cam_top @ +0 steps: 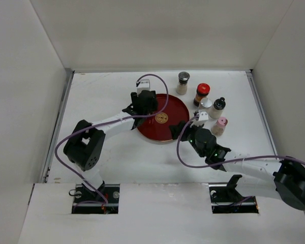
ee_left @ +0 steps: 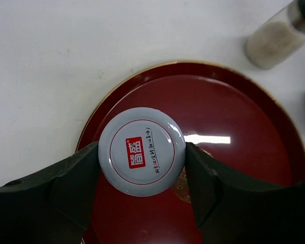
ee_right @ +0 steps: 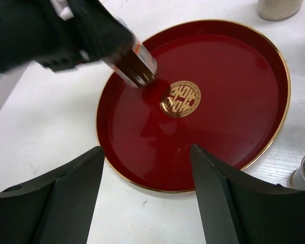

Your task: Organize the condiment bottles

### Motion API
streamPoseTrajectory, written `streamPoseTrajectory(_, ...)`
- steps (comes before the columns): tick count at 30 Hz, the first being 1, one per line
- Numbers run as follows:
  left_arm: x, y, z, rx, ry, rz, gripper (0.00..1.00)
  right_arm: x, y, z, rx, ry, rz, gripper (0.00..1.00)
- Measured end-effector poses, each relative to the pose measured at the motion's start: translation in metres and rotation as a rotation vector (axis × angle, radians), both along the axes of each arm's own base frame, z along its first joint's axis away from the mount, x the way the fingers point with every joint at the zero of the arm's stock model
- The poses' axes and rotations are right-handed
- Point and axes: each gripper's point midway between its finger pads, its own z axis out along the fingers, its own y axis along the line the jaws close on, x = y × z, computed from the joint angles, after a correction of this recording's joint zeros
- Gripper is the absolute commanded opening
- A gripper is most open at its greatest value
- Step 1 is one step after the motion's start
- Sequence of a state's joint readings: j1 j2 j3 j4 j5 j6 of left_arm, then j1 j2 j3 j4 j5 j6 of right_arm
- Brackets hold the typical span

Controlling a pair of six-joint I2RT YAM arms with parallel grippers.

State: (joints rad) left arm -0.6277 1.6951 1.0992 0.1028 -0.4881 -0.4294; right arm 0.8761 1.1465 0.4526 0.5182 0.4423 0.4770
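I will next use my left gripper to lower the upright jar slightly onto the empty part of the plate beside the gold mark, then open the gripper.
My left gripper [cam_top: 145,108] is shut on a jar with a white cap [ee_left: 141,151] that bears a red mark. It holds the jar upright over the left part of the red plate [cam_top: 168,133]. The right wrist view shows the jar's dark body [ee_right: 136,65] just above or on the plate; I cannot tell which. My right gripper [cam_top: 180,129] is open and empty over the plate's near edge [ee_right: 157,187]. Outside the plate stand a silver-capped shaker [cam_top: 183,83], a red-capped jar [cam_top: 202,94], a clear-topped jar [cam_top: 206,104], a black-capped jar [cam_top: 218,107] and a pink-capped jar [cam_top: 221,125].
The plate's gold centre mark [ee_right: 180,98] is bare. The silver-capped shaker [ee_left: 274,38] stands just beyond the plate's far rim. The other jars cluster close to my right arm's wrist. White walls enclose the table on three sides.
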Motion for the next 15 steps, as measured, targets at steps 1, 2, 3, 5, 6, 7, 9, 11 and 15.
streamPoseTrajectory(1, 0.000, 0.000, -0.010, 0.017, 0.018, -0.002, 0.36, 0.000, -0.001, 0.001, 0.008, -0.003, -0.001, 0.75)
streamPoseTrajectory(2, 0.000, 0.000, -0.020, 0.036, 0.036, -0.003, 0.36, -0.001, -0.002, 0.002, 0.014, -0.004, -0.004, 0.75)
streamPoseTrajectory(3, 0.000, 0.001, -0.028, 0.052, 0.051, -0.005, 0.36, -0.001, -0.004, 0.002, 0.019, -0.004, -0.008, 0.75)
streamPoseTrajectory(5, 0.002, 0.001, -0.029, 0.061, 0.045, -0.004, 0.37, 0.000, -0.007, 0.003, 0.028, -0.005, -0.018, 0.75)
streamPoseTrajectory(6, 0.003, 0.002, -0.028, 0.066, 0.038, -0.001, 0.37, 0.001, -0.007, 0.003, 0.030, -0.004, -0.019, 0.75)
streamPoseTrajectory(7, 0.003, 0.001, -0.026, 0.070, 0.028, -0.002, 0.38, 0.001, -0.007, 0.004, 0.032, -0.005, -0.022, 0.75)
streamPoseTrajectory(9, 0.003, 0.001, -0.025, 0.088, 0.022, -0.005, 0.39, 0.002, -0.008, 0.004, 0.033, -0.003, -0.025, 0.76)
streamPoseTrajectory(11, 0.003, 0.003, -0.024, 0.110, 0.016, -0.004, 0.41, 0.002, -0.008, 0.004, 0.033, -0.004, -0.025, 0.76)
streamPoseTrajectory(15, 0.001, 0.008, -0.026, 0.154, 0.002, 0.012, 0.48, 0.002, -0.008, 0.004, 0.034, -0.004, -0.026, 0.76)
